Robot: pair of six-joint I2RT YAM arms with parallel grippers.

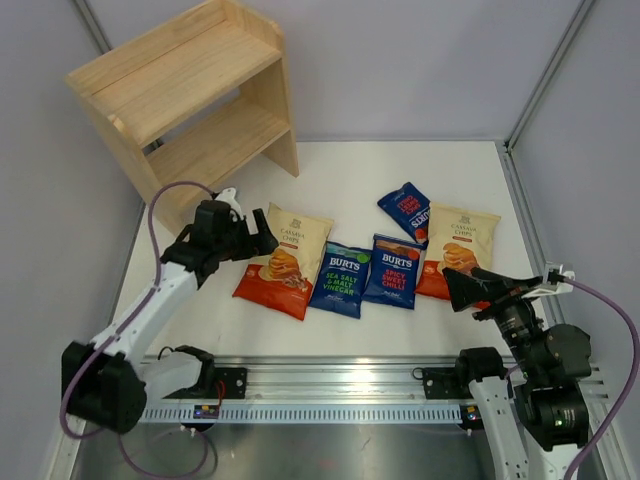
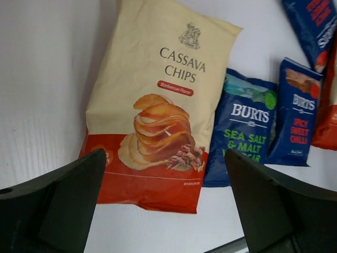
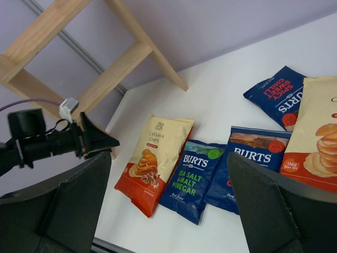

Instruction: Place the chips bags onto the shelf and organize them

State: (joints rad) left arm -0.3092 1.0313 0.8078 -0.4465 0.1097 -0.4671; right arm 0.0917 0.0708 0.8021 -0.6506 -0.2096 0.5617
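Note:
Next, my left gripper lowers onto the cream upper part of the Cassava bag's [image 2: 110,58] shelf-side edge.
Five chips bags lie flat in the middle of the white table. A cream-and-red Cassava bag [image 1: 285,262] is leftmost, then a Burts sea salt bag [image 1: 338,279], a Burts spicy chilli bag [image 1: 392,270], and a second Cassava bag [image 1: 460,248]. A third Burts bag [image 1: 407,210] lies behind them. The wooden shelf [image 1: 180,90] stands empty at the back left. My left gripper [image 1: 266,240] hovers open over the left Cassava bag [image 2: 158,105]. At the right Cassava bag's near edge, my right gripper [image 1: 452,290] hangs open and empty, facing the row [image 3: 169,158].
Grey walls close in the table [image 1: 400,165] on the left, back and right. A metal rail [image 1: 330,385] carrying both arm bases runs along the near edge. The left arm's purple cable [image 1: 160,205] loops up near the shelf's foot.

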